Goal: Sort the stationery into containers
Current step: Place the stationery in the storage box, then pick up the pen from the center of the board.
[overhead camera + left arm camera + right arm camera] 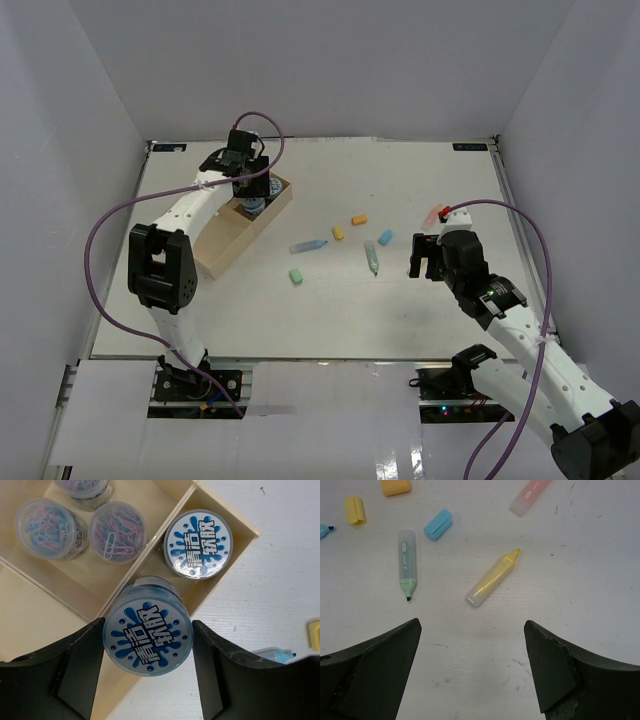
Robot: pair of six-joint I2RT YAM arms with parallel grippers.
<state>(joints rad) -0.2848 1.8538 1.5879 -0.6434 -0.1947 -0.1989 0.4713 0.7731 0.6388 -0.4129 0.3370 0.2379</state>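
The left gripper's blue-and-white jar should lower into the free end of the tray's small section (188, 587) for release next, as the second jar fills only its far end.
My left gripper (250, 193) is over the far end of the pale-wood tray (228, 248), shut on a blue-and-white jar (147, 639) held above the wall of a small compartment. A second blue-and-white jar stands in that compartment. Three clear jars filled with paper clips (118, 531) stand in the neighbouring section. My right gripper (425, 262) is open and empty above the table, with a yellow stick (492, 577) just ahead of its fingers. A green stick (406, 562), a blue stick (308, 245) and a pink stick (530, 495) lie loose on the table.
Stubby pieces lie mid-table: blue (438, 524), yellow (354, 510), orange (395, 486) and green (296, 275). White walls enclose the table on three sides. The left arm's cable loops over the table's left side.
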